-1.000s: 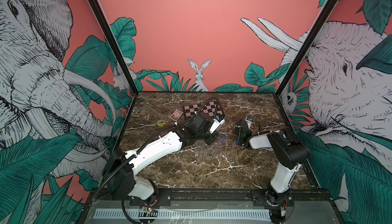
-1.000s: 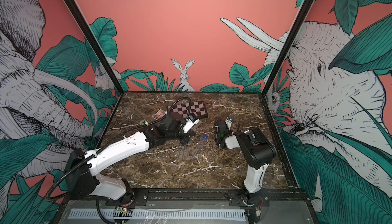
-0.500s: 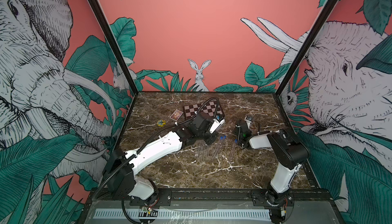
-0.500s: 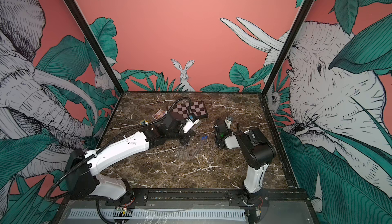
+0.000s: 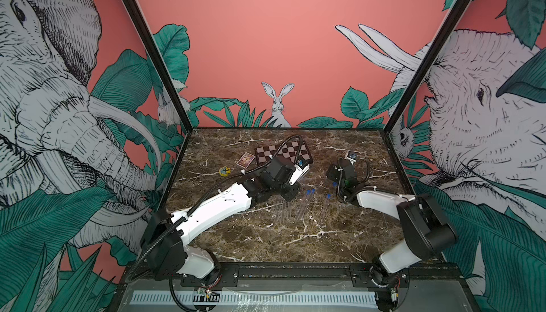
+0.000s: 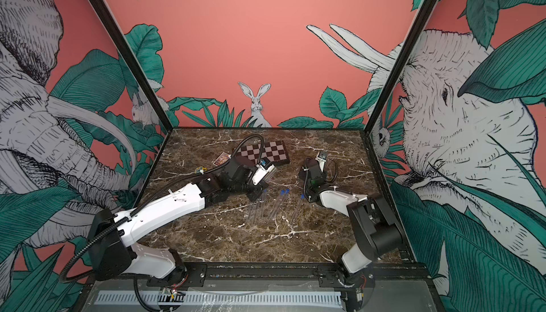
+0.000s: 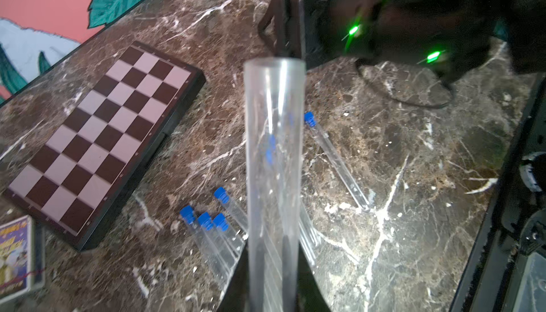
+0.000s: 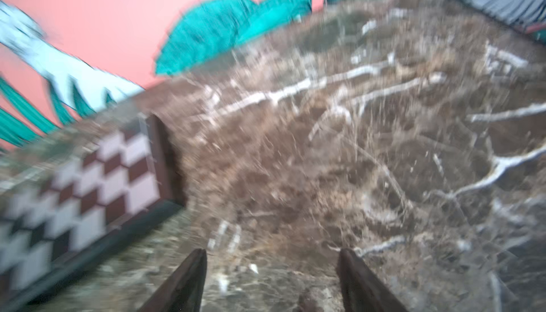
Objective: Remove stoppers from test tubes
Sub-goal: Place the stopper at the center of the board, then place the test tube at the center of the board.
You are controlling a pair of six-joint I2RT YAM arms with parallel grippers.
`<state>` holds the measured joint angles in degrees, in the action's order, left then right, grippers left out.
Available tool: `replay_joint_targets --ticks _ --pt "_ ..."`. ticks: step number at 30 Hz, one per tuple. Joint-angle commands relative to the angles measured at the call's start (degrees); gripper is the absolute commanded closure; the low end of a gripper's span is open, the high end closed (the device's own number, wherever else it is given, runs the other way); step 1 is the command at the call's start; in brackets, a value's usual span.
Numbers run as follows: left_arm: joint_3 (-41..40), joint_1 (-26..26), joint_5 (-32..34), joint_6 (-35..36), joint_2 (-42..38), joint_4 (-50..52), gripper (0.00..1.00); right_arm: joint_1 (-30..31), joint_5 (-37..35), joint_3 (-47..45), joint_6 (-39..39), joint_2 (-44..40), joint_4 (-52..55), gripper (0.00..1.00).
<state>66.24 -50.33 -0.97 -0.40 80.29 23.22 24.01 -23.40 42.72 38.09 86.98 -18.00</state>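
The robot's left gripper will next swing over, turn, lower and release the unstoppered tube beside the capped tubes, toward the card box, because bare marble is below it there.
My left gripper [image 7: 271, 254] is shut on a clear test tube [image 7: 273, 154]. The tube's open mouth [image 7: 274, 65] carries no stopper and points toward the right gripper [image 7: 283, 24]. Several other test tubes [image 7: 218, 248] lie side by side on the marble below, each with a blue stopper [image 7: 204, 220]; one more capped tube [image 7: 334, 159] lies apart. In both top views they sit between the arms [image 5: 304, 207]. My right gripper [image 8: 271, 251] is open with nothing between its fingers, low over bare marble. A blue stopper [image 5: 334, 183] shows just beside it.
A brown-and-white chessboard [image 5: 283, 154] lies at the back behind the left wrist, with a small card box [image 5: 245, 159] and a yellow-and-blue toy [image 5: 224, 171] to its left. Printed walls close off three sides of the marble table [image 5: 266, 236].
My right gripper has gone from shut to open. The right arm has risen, the left stays about where it was, and the left gripper still holds the tube.
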Motion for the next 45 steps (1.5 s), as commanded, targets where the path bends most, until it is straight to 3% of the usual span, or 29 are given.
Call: replay_joint_targets --ticks 1,4,7,20,28,45 --pt "-2.07 6.12 2.57 -4.78 -3.79 3.98 1.00 0.25 -1.20 1.49 -2.37 -7.04 5.08 0.27" --pt "-4.59 12.24 2.54 -7.18 -2.55 6.12 1.00 0.18 -0.07 0.62 -3.52 -13.57 7.61 0.26" --pt "-5.32 14.86 2.91 -8.59 0.84 6.81 1.00 0.25 1.08 0.78 -4.71 -18.96 11.72 0.25" --pt "-5.57 16.66 8.25 -17.50 16.35 4.55 1.00 0.32 4.60 -2.61 -3.20 -34.65 23.10 0.23" --pt "-4.36 16.98 10.90 -19.81 20.37 7.67 1.00 0.31 4.65 -2.38 -3.59 -36.84 25.12 0.22" --pt "-7.40 17.02 13.02 -20.60 24.12 7.13 0.80 0.34 5.09 -2.20 -2.96 -36.22 25.19 0.23"
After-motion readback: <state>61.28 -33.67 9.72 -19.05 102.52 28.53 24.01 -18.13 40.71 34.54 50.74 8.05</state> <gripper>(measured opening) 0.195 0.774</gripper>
